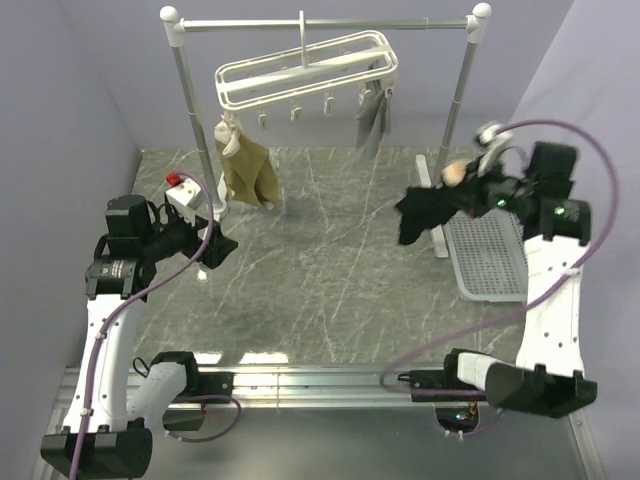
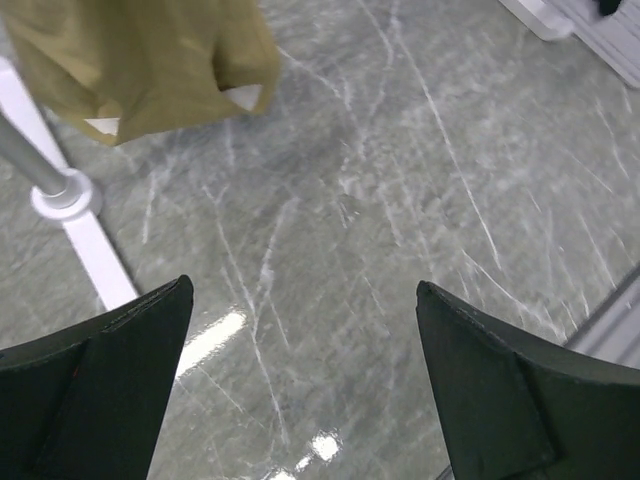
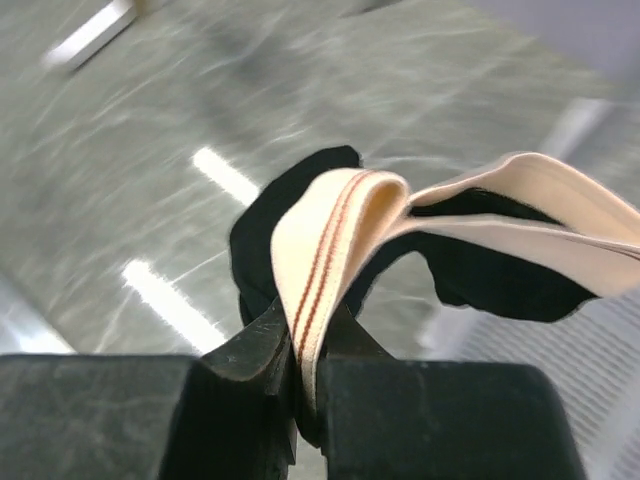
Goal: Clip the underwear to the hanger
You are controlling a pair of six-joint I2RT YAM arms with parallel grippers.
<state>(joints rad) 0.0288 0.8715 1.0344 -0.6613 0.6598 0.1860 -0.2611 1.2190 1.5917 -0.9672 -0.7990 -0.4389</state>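
I will next release the underwear (image 1: 425,208) in my right gripper on bare near tabletop, moving back, down and to the left in the top view.
The underwear (image 1: 425,208) is black with a light tan waistband and hangs in the air at the right. My right gripper (image 1: 462,190) is shut on its waistband. In the right wrist view the waistband (image 3: 330,240) is pinched between my right gripper (image 3: 305,335), with black fabric (image 3: 265,225) drooping below. The white hanger (image 1: 305,68) hangs from the metal rail at the back, tilted, with small clips (image 1: 295,112) under it. My left gripper (image 1: 222,250) is open and empty at the left above the table; the left wrist view shows its gripper (image 2: 300,300) spread wide.
A tan garment (image 1: 248,170) and a grey garment (image 1: 372,120) hang from the hanger's clips; the tan one shows in the left wrist view (image 2: 140,60). The metal rail (image 1: 320,24) stands on silver posts. A white perforated tray (image 1: 490,255) lies at right. A small white part with a red piece (image 1: 180,190) sits on my left arm.
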